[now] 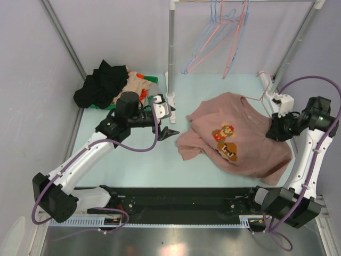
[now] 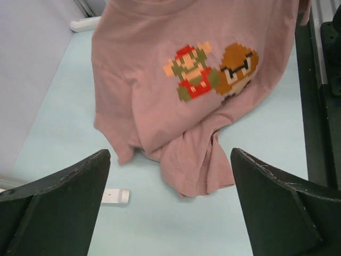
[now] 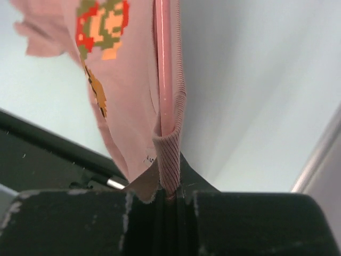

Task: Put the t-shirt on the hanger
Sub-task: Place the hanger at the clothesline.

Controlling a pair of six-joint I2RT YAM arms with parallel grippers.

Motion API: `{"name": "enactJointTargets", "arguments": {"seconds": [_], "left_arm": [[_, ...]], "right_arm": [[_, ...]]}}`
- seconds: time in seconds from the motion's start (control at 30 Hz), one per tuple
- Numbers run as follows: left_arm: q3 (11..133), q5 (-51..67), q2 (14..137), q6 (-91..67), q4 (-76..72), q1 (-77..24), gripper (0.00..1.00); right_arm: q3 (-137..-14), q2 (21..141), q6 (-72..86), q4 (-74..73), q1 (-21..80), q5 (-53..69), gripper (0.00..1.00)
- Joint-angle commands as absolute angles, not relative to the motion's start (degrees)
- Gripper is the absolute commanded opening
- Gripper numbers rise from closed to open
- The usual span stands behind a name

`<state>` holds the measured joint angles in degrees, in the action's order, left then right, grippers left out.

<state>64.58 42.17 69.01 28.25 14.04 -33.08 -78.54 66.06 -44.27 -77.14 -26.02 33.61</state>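
Observation:
My right gripper moves up and outward to the bar's bare part beside the hanging hangers next, then releases the collar.
The dusty-pink t-shirt (image 1: 234,136) hangs from my right gripper, only its lower part on the table, pixel-art print facing up; it also shows in the left wrist view (image 2: 160,90). The pale-pink hanger (image 1: 262,99) sticks out at the collar, its bar inside the shirt (image 3: 162,64). My right gripper (image 1: 277,125) is shut on the ribbed collar (image 3: 171,160) together with the hanger bar, at the shirt's right edge; the pinch shows in the right wrist view (image 3: 171,194). My left gripper (image 1: 171,132) is open and empty, just left of the shirt's lower hem, high over the table (image 2: 170,213).
A pile of black, beige and orange clothes (image 1: 109,82) lies at the back left. A white rack pole (image 1: 170,53) stands behind the shirt, its foot in the left wrist view (image 2: 115,196). Light-blue and pink hangers (image 1: 218,37) hang on the rail. A black rail (image 1: 186,200) runs along the front.

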Motion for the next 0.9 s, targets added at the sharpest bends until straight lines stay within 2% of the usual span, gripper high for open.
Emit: {"name": "enactJointTargets", "arguments": {"seconds": [0.0,0.27,0.43,0.63,0.73,0.87], "left_arm": [[62.8,43.2,66.8,26.0,12.0,-32.7,1.00],[60.9,42.8,65.2,24.5,10.7,-32.7,1.00],[59.1,42.7,64.2,22.9,9.4,-32.7,1.00],[57.3,42.0,62.8,21.9,8.8,-32.7,1.00],[56.1,41.7,61.9,21.9,8.8,-32.7,1.00],[54.9,41.2,60.9,21.9,8.9,-32.7,1.00]], "right_arm": [[-86.1,67.9,-38.4,-66.0,-28.4,33.2,0.00],[-103.4,80.7,-21.2,-50.2,-28.2,29.8,0.00],[-118.7,90.7,-13.6,-47.8,-27.4,28.7,0.00],[-137.9,102.9,-12.3,-48.2,-23.1,24.2,0.00],[-142.5,106.8,-12.8,-48.4,-21.6,21.5,0.00],[-142.8,109.1,-13.6,-48.6,-20.3,18.3,0.00]]}}
